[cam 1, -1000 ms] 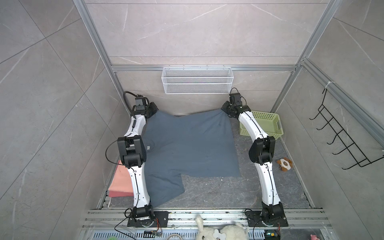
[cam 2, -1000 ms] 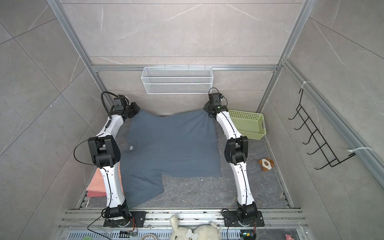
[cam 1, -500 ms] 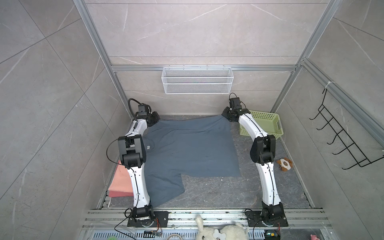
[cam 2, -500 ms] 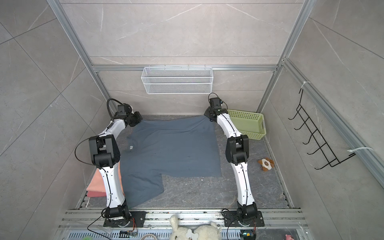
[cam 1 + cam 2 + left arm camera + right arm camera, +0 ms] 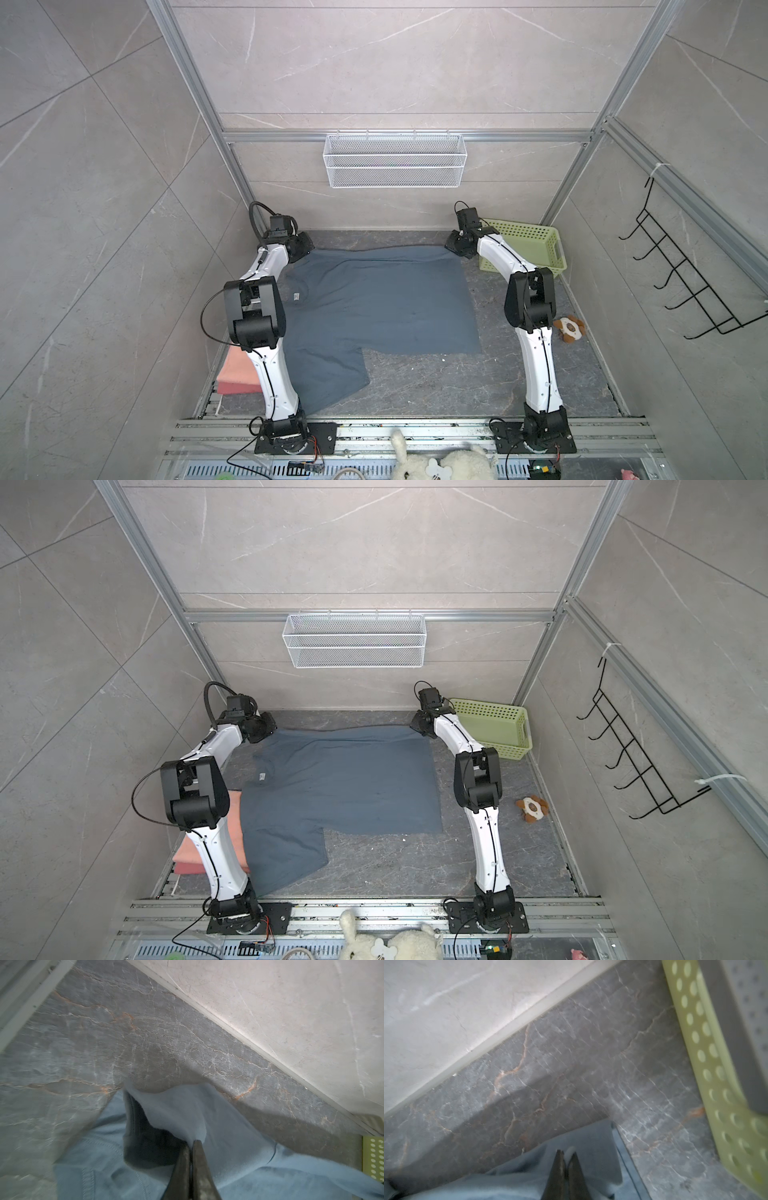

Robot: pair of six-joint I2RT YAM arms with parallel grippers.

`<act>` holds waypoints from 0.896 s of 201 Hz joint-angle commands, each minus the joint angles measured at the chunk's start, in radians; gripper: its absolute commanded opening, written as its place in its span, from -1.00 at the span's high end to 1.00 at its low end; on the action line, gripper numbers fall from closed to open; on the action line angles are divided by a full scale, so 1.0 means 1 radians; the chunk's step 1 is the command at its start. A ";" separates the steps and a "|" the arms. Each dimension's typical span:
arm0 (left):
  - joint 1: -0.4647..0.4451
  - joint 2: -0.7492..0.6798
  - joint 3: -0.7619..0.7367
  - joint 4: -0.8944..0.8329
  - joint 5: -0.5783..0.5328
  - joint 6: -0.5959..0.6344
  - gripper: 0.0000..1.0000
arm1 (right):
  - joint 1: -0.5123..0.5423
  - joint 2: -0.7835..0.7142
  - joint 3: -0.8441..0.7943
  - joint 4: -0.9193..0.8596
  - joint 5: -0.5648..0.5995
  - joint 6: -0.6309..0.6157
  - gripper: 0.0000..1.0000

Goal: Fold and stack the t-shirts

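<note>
I need to pull the still-raised fold in my left gripper back and down to the cloth by the white label (image 5: 310, 286) next, to let the fold go flat.
A large slate blue-grey t-shirt (image 5: 374, 307) (image 5: 340, 787) lies spread on the dark stone table, one sleeve pointing toward the front left. My left gripper (image 5: 305, 249) (image 5: 270, 729) is shut on its far left corner. In the left wrist view a fold of the t-shirt (image 5: 228, 1147) rises from the closed left gripper (image 5: 190, 1144). My right gripper (image 5: 453, 245) (image 5: 417, 725) is shut on the far right corner, and the right wrist view shows the right gripper (image 5: 566, 1153) pinching cloth of the t-shirt (image 5: 591, 1142). Folded salmon-pink t-shirts (image 5: 239, 372) (image 5: 195, 850) lie at the front left, partly hidden by the left arm.
A pale green perforated basket (image 5: 536, 249) (image 5: 498, 729) (image 5: 716, 1084) stands at the back right, close to the right gripper. A small brown-and-white plush toy (image 5: 569, 328) (image 5: 532, 808) lies by the right wall. The back wall with its white wire basket (image 5: 395, 166) is just beyond both grippers.
Both grippers have come down with the shirt's far corners still in them. The far edge was raised before and now lies low and flatter near the table.
</note>
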 commanded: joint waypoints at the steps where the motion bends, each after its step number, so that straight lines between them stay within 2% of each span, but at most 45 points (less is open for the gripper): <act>1: 0.008 -0.092 -0.050 0.013 -0.042 0.050 1.00 | -0.005 -0.071 -0.039 0.036 0.014 -0.007 1.00; 37: 0.008 -0.128 -0.120 -0.005 -0.057 0.055 1.00 | -0.005 -0.078 -0.039 0.021 0.019 -0.009 1.00; 81: 0.010 -0.179 -0.192 0.001 -0.105 0.055 1.00 | -0.005 -0.139 -0.117 0.047 0.015 -0.005 1.00; 140: 0.012 -0.213 -0.275 0.018 -0.126 0.022 1.00 | -0.002 -0.142 -0.242 0.100 0.015 0.048 1.00; 180: 0.011 -0.208 -0.295 0.014 -0.111 0.003 1.00 | 0.000 -0.113 -0.252 0.099 0.005 0.063 1.00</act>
